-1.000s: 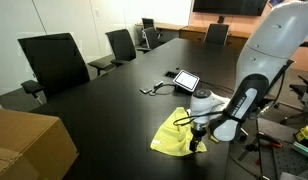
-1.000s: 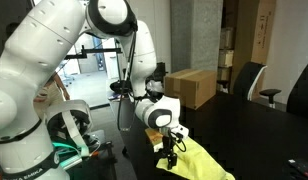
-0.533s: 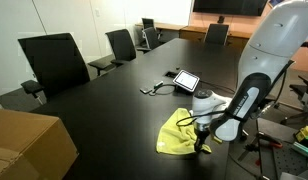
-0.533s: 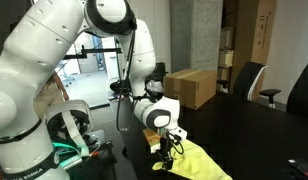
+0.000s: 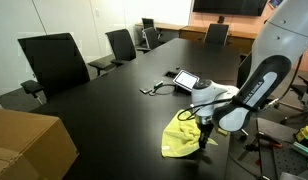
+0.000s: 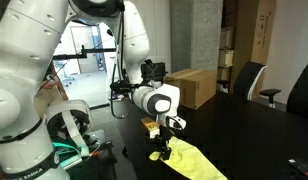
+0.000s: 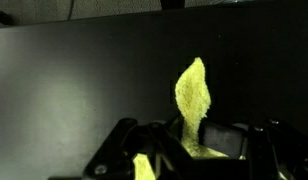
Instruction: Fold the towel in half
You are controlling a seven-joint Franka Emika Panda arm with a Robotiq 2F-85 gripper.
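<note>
The rest of the towel trails outward across the tabletop, so my gripper will carry the edge it holds outward to the towel's far edge (image 5: 172,134) and let it go there.
A yellow towel (image 5: 180,137) lies crumpled on the black table (image 5: 104,110) near its edge. My gripper (image 5: 204,129) is shut on one edge of the towel and holds that edge a little above the table. In an exterior view the towel (image 6: 190,161) hangs from the gripper (image 6: 166,142) and trails away across the tabletop. In the wrist view a strip of the towel (image 7: 192,92) rises from between the dark fingers (image 7: 226,140) of the gripper (image 7: 188,143).
A tablet (image 5: 185,80) and some cables (image 5: 154,89) lie further along the table. A cardboard box (image 5: 24,145) sits at one end, seen also as the box (image 6: 190,88). Office chairs (image 5: 56,62) line the far side.
The gripper has shut on the towel's edge and risen, pulling that edge up off the table. The arm has swung slightly toward the table's edge.
</note>
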